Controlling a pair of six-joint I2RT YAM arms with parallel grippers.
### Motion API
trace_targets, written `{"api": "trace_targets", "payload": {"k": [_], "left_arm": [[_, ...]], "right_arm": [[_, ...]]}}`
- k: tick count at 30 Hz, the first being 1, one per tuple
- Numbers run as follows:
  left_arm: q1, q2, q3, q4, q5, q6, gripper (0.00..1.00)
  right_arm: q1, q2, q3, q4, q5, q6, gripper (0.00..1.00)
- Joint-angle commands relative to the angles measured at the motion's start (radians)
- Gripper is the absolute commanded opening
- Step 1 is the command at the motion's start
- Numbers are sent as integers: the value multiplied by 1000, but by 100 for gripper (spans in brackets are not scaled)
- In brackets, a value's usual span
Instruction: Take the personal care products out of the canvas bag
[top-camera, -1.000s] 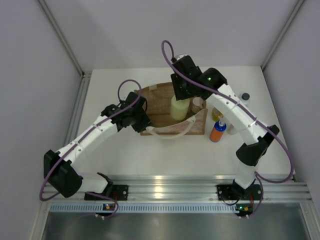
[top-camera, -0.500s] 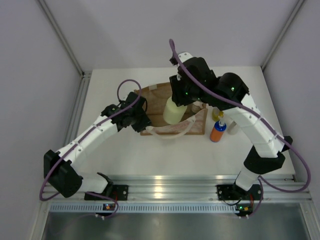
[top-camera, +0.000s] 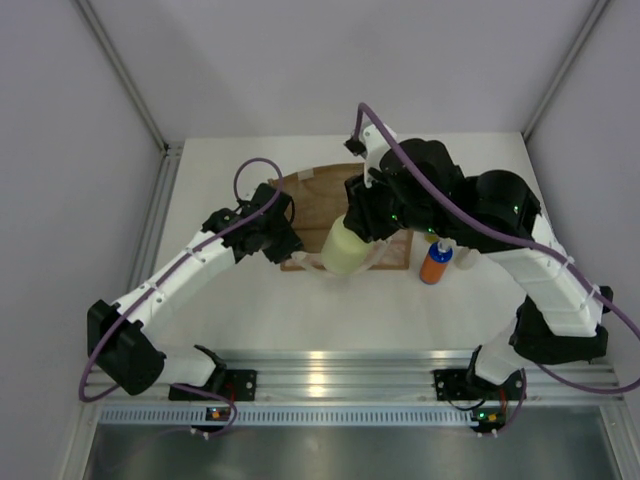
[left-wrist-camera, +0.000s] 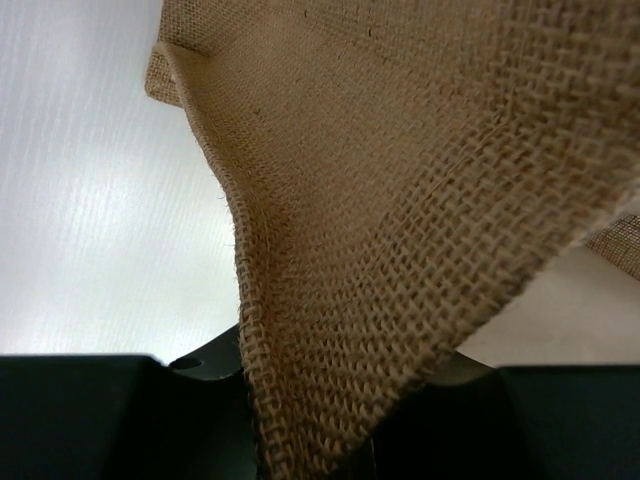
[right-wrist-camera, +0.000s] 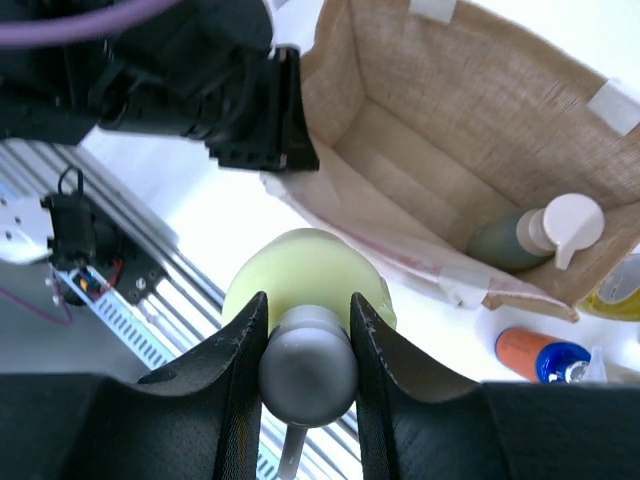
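Note:
The pump bottle (top-camera: 346, 248) will go back and down onto the bare tabletop between bag and bar (top-camera: 310, 328) next. My right gripper will release it there, because that part of the tabletop is clear.
The tan canvas bag (top-camera: 312, 196) lies open on the white table. My left gripper (top-camera: 278, 238) is shut on its left rim, and woven fabric (left-wrist-camera: 400, 200) fills the space between the jaws in the left wrist view. My right gripper (top-camera: 365, 222) is shut on the grey pump head (right-wrist-camera: 308, 365) of the pale green pump bottle (top-camera: 346, 248), held in the air over the bag's near edge. The grey-green bottle with a white cap (right-wrist-camera: 512, 240) lies inside the bag (right-wrist-camera: 440, 130). The orange bottle with a blue top (top-camera: 435, 265) stands right of the bag. A bit of the yellow bottle (right-wrist-camera: 622, 290) shows beside it.
The right arm's links hide the table to the right of the bag, so the tall white bottle is out of view. The aluminium rail (top-camera: 330, 375) runs along the near edge. Grey walls close in the back and both sides.
My right gripper has lifted the pale green pump bottle up out of the bag and carried it toward the near edge. The left gripper and the bag have stayed in place.

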Motion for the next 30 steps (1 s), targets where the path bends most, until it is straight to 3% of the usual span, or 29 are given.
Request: {"api": "trace_targets", "payload": {"k": [1, 6, 16, 24, 30], "left_arm": [[2, 2, 37, 3, -23, -4, 36], [2, -2, 31, 5, -21, -1, 36], [3, 4, 37, 3, -15, 8, 36], [3, 21, 54, 3, -7, 22, 36], [3, 22, 62, 3, -12, 33, 35]], "right_arm": [[61, -80, -44, 84, 68, 17, 0], [130, -132, -220, 173, 110, 37, 0], [161, -299, -755, 610, 96, 2, 0], [153, -295, -1025, 915, -3, -18, 0], [152, -218, -1064, 1020, -60, -41, 0]]}}
